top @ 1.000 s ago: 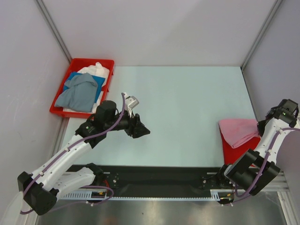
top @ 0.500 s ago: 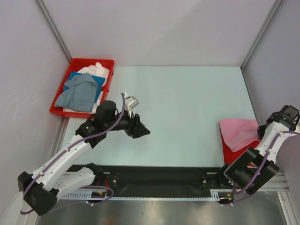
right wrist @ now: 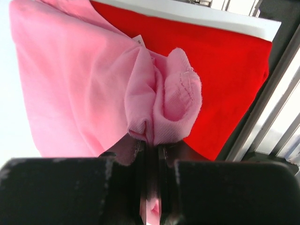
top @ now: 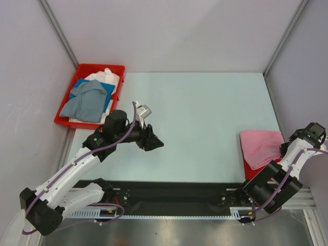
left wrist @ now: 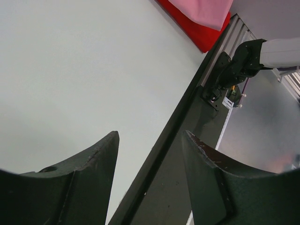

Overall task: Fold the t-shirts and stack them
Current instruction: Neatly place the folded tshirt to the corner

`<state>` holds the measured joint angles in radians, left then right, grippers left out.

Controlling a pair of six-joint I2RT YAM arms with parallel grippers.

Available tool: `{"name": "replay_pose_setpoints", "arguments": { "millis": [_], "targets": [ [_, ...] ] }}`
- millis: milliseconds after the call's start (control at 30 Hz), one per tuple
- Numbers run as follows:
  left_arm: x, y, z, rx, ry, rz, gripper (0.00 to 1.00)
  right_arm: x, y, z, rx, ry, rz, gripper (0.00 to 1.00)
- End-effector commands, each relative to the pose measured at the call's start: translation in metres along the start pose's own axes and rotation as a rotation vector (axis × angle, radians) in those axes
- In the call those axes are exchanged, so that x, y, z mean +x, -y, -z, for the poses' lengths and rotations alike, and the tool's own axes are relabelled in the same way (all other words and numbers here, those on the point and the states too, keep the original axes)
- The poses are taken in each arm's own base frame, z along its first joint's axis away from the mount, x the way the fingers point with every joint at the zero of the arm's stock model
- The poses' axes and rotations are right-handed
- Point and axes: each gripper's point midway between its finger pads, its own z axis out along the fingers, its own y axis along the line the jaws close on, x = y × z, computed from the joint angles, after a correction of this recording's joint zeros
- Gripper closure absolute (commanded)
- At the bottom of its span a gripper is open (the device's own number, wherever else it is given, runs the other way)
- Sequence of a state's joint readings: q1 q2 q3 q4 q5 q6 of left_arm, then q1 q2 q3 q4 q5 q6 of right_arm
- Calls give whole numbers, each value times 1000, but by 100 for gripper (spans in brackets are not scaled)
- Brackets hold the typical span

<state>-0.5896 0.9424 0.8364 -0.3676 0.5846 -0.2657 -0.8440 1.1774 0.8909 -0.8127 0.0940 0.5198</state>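
The red t-shirt is still bare along its near side, so I will pull my right gripper back over that bare red strip (top: 251, 172) (right wrist: 229, 89) and let go of the t-shirt's bunched edge.
A folded light pink t-shirt (top: 260, 145) lies on a red t-shirt (top: 252, 165) at the table's right edge. My right gripper (top: 302, 134) is shut on a bunched edge of the pink t-shirt (right wrist: 159, 101), with the red t-shirt (right wrist: 225, 75) beneath it. My left gripper (top: 157, 144) is open and empty, hovering over the bare table left of centre; its fingers (left wrist: 93, 164) frame the table's front edge. A red bin (top: 66, 120) at the far left holds a grey-blue t-shirt (top: 84, 102), a blue one (top: 81, 85) and a white one (top: 105, 76).
Grey walls and metal posts enclose the table on three sides. A black rail (top: 174, 197) with the arm bases runs along the near edge. The right arm's base (left wrist: 234, 65) shows in the left wrist view.
My right gripper has moved nearer and slightly lower along the right edge, still pinching the pink t-shirt, whose right corner has shifted with it. The left arm has barely moved.
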Motion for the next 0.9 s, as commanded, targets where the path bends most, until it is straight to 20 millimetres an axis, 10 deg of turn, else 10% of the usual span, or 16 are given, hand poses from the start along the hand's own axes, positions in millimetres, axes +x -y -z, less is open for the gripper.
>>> {"name": "replay_pose_setpoints", "arguments": {
  "millis": [0,500,600,733,867],
  "targets": [
    [-4,2,1,25,18,2,38,-7,0,1,-24,44,8,100],
    [-4,2,3,23,20,-1,39,-8,34,-11,151,31,-24,99],
    [-2,2,3,26,17,2,38,-6,40,-9,187,25,-39,90],
    [-1,1,4,25,14,6,38,-9,60,13,320,19,-78,46],
    [-3,2,4,30,19,11,38,-28,75,57,373,143,-85,44]
  ]
}}
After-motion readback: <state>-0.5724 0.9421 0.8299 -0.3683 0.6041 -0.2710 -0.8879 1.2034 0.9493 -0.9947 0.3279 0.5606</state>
